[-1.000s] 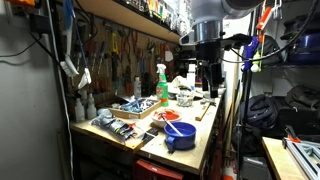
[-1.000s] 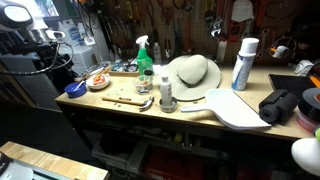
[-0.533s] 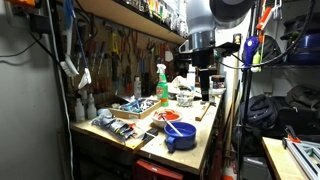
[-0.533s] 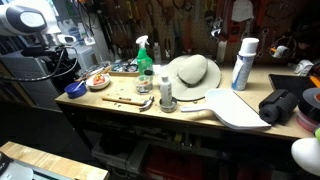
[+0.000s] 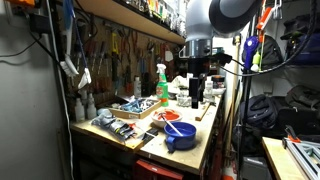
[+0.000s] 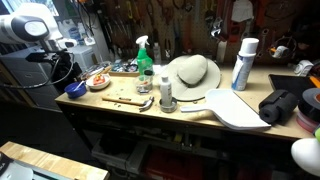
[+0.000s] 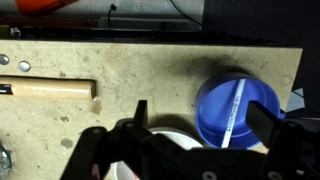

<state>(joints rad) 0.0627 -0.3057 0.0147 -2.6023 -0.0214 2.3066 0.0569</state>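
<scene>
My open fingers are above the bowl's rim, with the rim between them. I will lower my gripper straight down next, astride the blue bowl's rim nearest the wooden handle.
My gripper (image 7: 203, 120) is open and empty, its two black fingers pointing down at the workbench. In the wrist view a blue bowl (image 7: 235, 108) with a white stick lying in it sits just under the right finger. A white plate (image 7: 165, 143) lies beside the bowl, partly hidden by the gripper body. In an exterior view the gripper (image 5: 196, 98) hangs well above the bench, behind the blue bowl (image 5: 180, 135) and a plate with red contents (image 5: 168, 117). The bowl (image 6: 75, 89) and plate (image 6: 98, 80) also show at the bench's end.
A wooden handle (image 7: 50, 90) lies on the particle-board bench top (image 7: 150, 60). A green spray bottle (image 6: 144, 55), a straw hat (image 6: 192, 72), a white can (image 6: 243, 63), a white dustpan (image 6: 235, 108) and a tool tray (image 5: 135, 106) crowd the bench. Tools hang on the wall behind.
The arm has moved along the bench toward the blue-bowl end and come a little lower. The gripper stays open; nothing on the bench has moved.
</scene>
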